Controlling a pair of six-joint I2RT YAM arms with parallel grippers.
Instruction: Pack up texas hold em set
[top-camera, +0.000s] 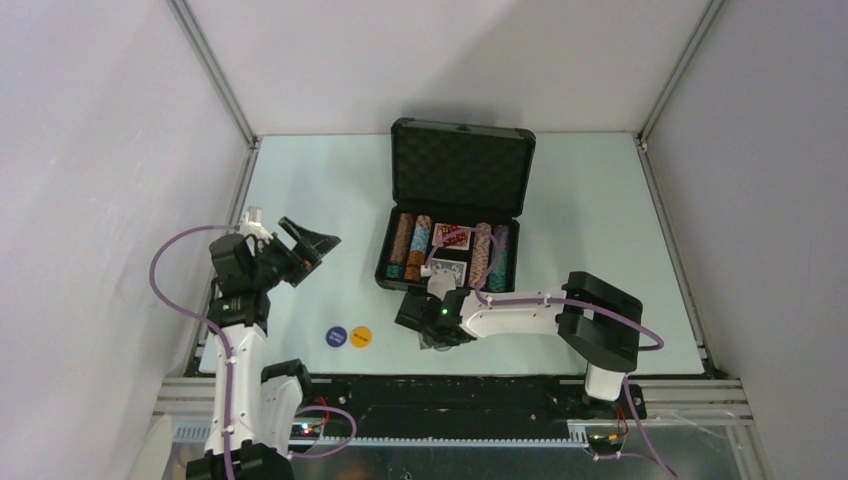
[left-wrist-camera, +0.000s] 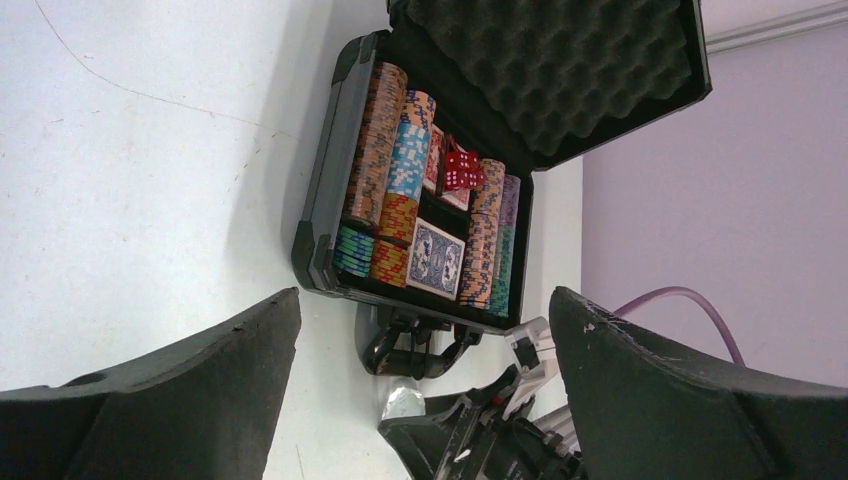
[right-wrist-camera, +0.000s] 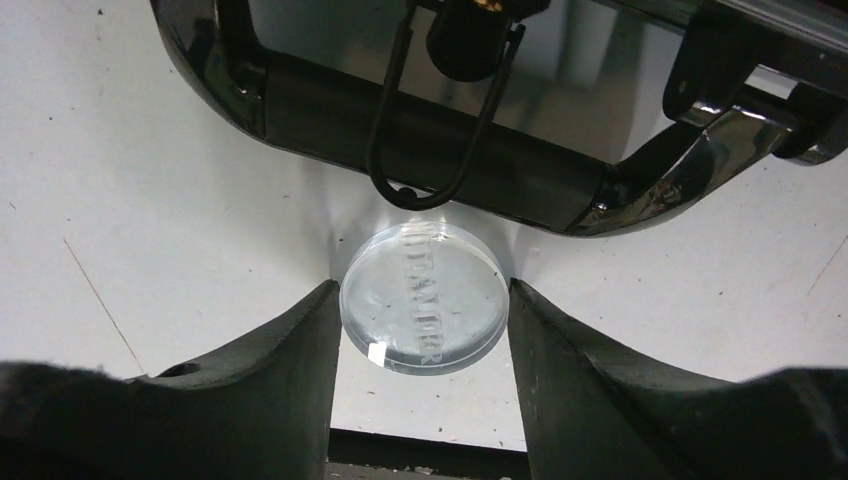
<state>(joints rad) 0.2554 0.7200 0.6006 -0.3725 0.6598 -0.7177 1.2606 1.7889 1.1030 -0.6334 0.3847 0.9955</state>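
Observation:
I will next lift the clear button up and outward with my right gripper and release it at the blue card deck (top-camera: 452, 269) beyond the case handle.
The black case (top-camera: 385, 272) lies open in the middle of the table, with its foam-lined lid (top-camera: 461, 170) standing up. Rows of striped poker chips (top-camera: 404, 246), a blue card deck (left-wrist-camera: 437, 258) and red dice (left-wrist-camera: 462, 170) sit inside. A clear round button (right-wrist-camera: 422, 310) lies on the table just in front of the case handle (right-wrist-camera: 430, 150). My right gripper (right-wrist-camera: 420, 295) has a finger touching each side of it. My left gripper (left-wrist-camera: 425, 305) hangs open and empty at the left, facing the case. A blue button (top-camera: 337, 336) and a yellow button (top-camera: 361, 336) lie near the front edge.
The table's front edge and the black rail (top-camera: 450, 390) run just in front of my right gripper. Grey walls enclose the left, right and back. The right arm's elbow (top-camera: 600, 320) rests low at the front right.

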